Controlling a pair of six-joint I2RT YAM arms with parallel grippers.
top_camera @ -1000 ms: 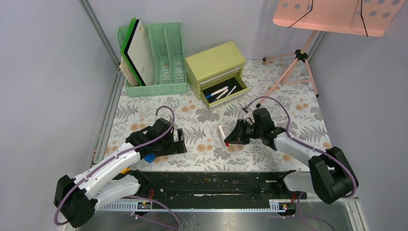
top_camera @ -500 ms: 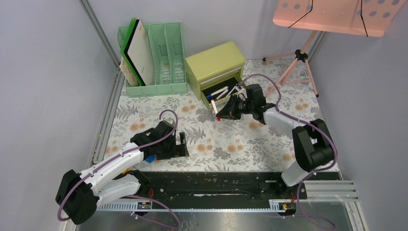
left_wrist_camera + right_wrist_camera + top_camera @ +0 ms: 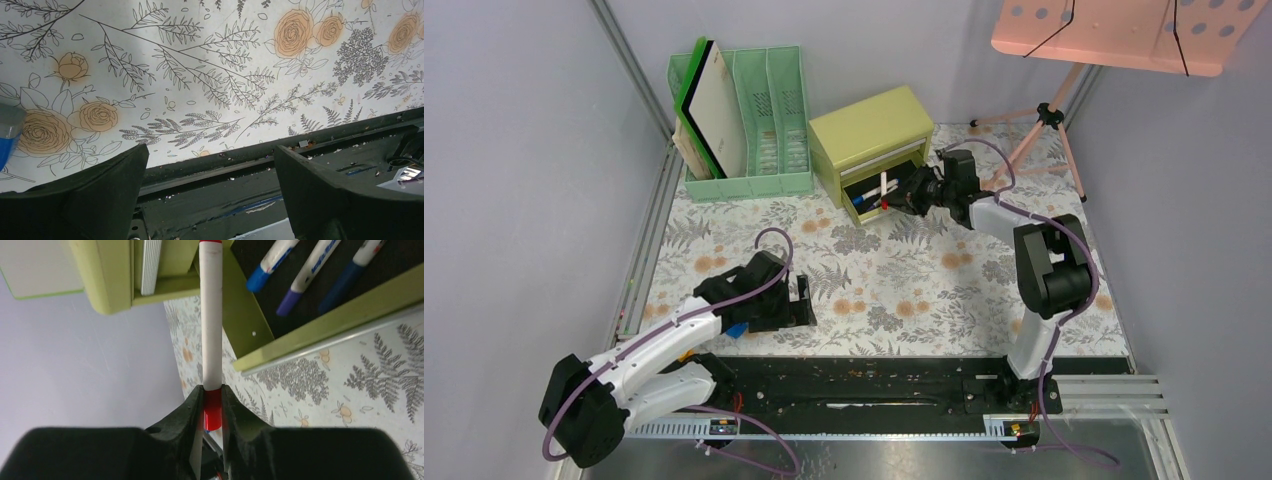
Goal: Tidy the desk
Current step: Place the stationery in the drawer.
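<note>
I need to move my right gripper slightly outward, farther over the markers inside the drawer, and then open it, because the marker's red cap is still near the drawer's front edge.
The desk (image 3: 874,290) has a pale cover printed with ferns and orange flowers. My right gripper (image 3: 898,197) is shut on the red-capped end of a white marker (image 3: 884,186), which it holds over the open drawer (image 3: 921,192) of the yellow-green chest (image 3: 869,125). In the right wrist view the marker (image 3: 210,330) points away from the gripper (image 3: 212,390) across the drawer's corner. Three blue and violet markers (image 3: 305,282) lie inside the drawer. My left gripper (image 3: 803,303) rests low at the desk's near left, open with nothing between its fingers (image 3: 75,200).
A green file rack (image 3: 754,120) holding folders stands at the back left. A pink stand's tripod (image 3: 1049,115) is at the back right. A black rail (image 3: 854,385) runs along the near edge. A blue-capped object (image 3: 736,328) lies by the left gripper.
My right gripper has carried the red-capped marker from the middle of the desk up to the open drawer. The left arm shifted slightly, then held still.
</note>
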